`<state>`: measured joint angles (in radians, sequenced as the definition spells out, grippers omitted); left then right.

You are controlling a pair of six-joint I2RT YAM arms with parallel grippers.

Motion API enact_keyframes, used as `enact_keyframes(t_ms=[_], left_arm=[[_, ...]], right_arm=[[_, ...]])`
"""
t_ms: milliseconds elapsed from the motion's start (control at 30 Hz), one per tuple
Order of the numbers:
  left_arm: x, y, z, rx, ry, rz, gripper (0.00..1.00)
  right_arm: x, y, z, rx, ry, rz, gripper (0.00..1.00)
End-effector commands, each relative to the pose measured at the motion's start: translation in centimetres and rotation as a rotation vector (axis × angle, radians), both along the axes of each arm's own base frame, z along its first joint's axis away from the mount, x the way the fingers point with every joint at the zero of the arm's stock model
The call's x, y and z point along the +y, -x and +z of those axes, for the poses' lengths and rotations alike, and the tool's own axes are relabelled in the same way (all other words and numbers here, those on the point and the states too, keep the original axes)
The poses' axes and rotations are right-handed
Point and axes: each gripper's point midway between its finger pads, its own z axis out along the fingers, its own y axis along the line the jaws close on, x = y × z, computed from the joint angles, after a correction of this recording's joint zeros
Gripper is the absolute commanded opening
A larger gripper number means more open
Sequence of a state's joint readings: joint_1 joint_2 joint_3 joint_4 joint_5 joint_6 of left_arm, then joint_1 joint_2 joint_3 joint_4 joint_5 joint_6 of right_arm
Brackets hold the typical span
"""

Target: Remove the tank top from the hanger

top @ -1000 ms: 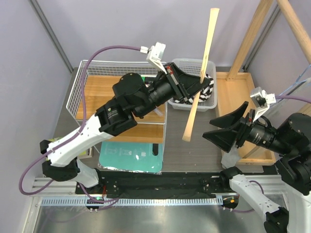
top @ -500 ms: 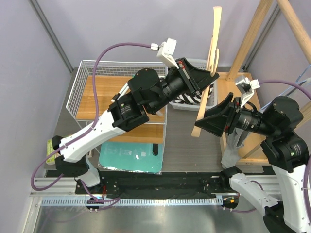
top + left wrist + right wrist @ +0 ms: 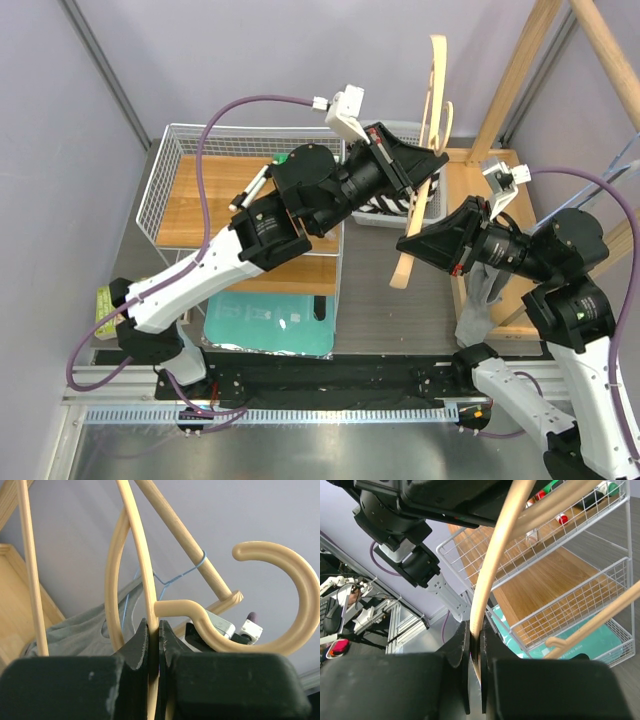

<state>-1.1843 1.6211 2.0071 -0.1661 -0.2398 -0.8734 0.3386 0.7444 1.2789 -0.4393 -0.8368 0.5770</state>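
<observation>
The rack's bar [image 3: 599,27] lies outward of the right gripper, to the right in the top view, so the right gripper needs to swing outward to release the bare hanger [image 3: 432,90] on it.
A bare cream hanger [image 3: 432,90] stands nearly upright in the air above the table, and no cloth is on it. My left gripper [image 3: 430,170] is shut on its middle, just below the hook [image 3: 295,590]; the left wrist view shows the bar [image 3: 135,545] pinched between the jaws [image 3: 154,627]. My right gripper [image 3: 408,243] is shut on the hanger's lower arm [image 3: 495,555], the jaws [image 3: 475,630] clamping it. The black-and-white striped tank top [image 3: 385,203] lies in the white basket [image 3: 438,205] behind the left gripper.
A wooden clothes rack [image 3: 520,60] stands at the right, with a grey sleeveless garment [image 3: 478,300] hanging from it on a thin blue hanger [image 3: 170,580]. A white wire shelf [image 3: 200,135] with wooden boards fills the left. A teal packet [image 3: 270,320] lies below it.
My right arm swung in leftward and its jaws went from wide open to shut on the hanger's lower arm. The left gripper lowered the hanger slightly and shifted it right.
</observation>
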Motion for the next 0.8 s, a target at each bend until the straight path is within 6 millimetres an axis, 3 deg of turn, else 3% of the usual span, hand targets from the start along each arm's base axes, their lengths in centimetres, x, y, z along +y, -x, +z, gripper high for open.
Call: enact_keyframes(t_ms=[0,33,133,200,267,400,500,633,733,767], left_arm=[[2.4,0.7,4.0,-0.035,0.123,0.016,0.04],[2.5,0.7,3.7,-0.035,0.118,0.020,0.22],[3.9,0.6,3.8,-0.052,0.111,0.051,0.49],[4.9,1.1,4.2,-0.070,0.109,0.050,0.55],[5.4,1.7,4.6,-0.082,0.113,0.032,0.69],[7.1,3.9,6.2,-0.126,0.135,-0.043,0.74],[9.0,5.1,7.1,-0.152,0.147,-0.061,0.74],[12.3,6.7,7.8,-0.207,0.119,-0.062,0.74],[13.3,7.7,7.9,-0.219,0.110,-0.090,0.74],[13.8,8.6,8.2,-0.234,0.118,-0.124,0.74]], right_arm=[[-0.5,-0.6,2.3,0.012,-0.121,-0.077,0.01],[-0.6,-0.6,2.7,0.005,-0.141,-0.085,0.01],[-0.9,-0.5,3.5,0.024,-0.199,-0.107,0.01],[-1.2,-0.5,4.0,0.030,-0.219,-0.125,0.01],[-1.6,-1.0,4.4,0.044,-0.237,-0.170,0.01],[-2.0,-3.1,4.8,0.105,-0.272,-0.255,0.01],[-2.5,-6.0,4.8,0.176,-0.314,-0.360,0.01],[-3.2,-10.8,5.4,0.245,-0.387,-0.497,0.01],[-3.9,-13.5,7.1,0.258,-0.491,-0.574,0.01],[-4.2,-15.7,6.6,0.280,-0.503,-0.632,0.01]])
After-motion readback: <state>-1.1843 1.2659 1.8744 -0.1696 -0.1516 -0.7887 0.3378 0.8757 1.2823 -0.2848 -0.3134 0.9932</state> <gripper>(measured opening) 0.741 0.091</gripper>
